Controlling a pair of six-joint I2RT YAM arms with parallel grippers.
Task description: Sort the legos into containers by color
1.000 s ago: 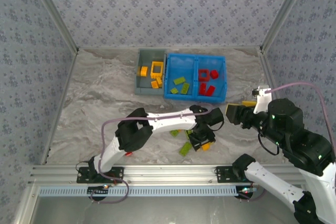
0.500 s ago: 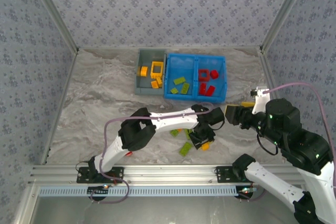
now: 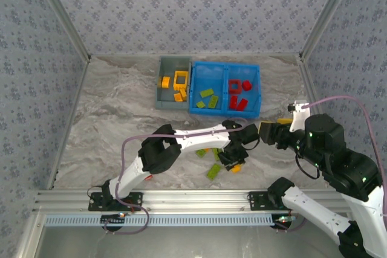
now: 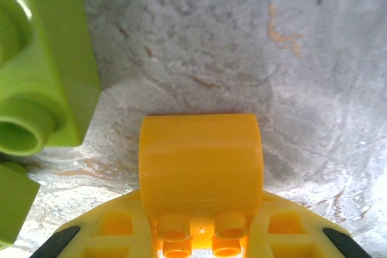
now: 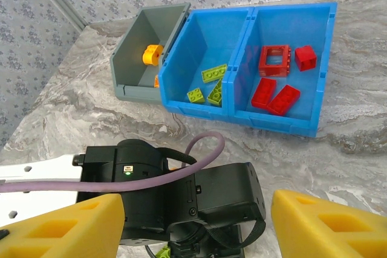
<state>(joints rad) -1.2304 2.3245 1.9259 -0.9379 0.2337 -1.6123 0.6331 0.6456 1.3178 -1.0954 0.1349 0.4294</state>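
The left gripper rises, moves outward and goes down into the grey bin (image 3: 164,96) next, which stands outward of it, and releases where yellow pieces already lie.
My left gripper (image 3: 230,159) is low over the table, shut on a yellow brick (image 4: 199,161) whose studs face the camera between the yellow fingers (image 4: 109,234). Olive-green bricks (image 4: 42,70) lie just to its left, and more green ones (image 3: 213,171) lie on the table beside it. The grey bin (image 3: 164,96) holds yellow pieces. In the blue bin (image 3: 225,111), green bricks (image 5: 213,74) fill the left compartment and red ones (image 5: 275,61) the right. My right gripper (image 3: 266,130) hovers open above the left wrist (image 5: 181,203), its fingers (image 5: 326,228) wide apart and holding nothing.
A small red brick (image 3: 148,177) lies under the left arm's elbow. The left arm's purple cable (image 5: 205,143) loops up between the right fingers. Patterned walls close in the table on three sides, and an aluminium rail (image 3: 181,197) runs along the near edge.
The left arm's elbow has shifted slightly to the right and its gripper has settled a little lower around the yellow brick. The right gripper has barely moved.
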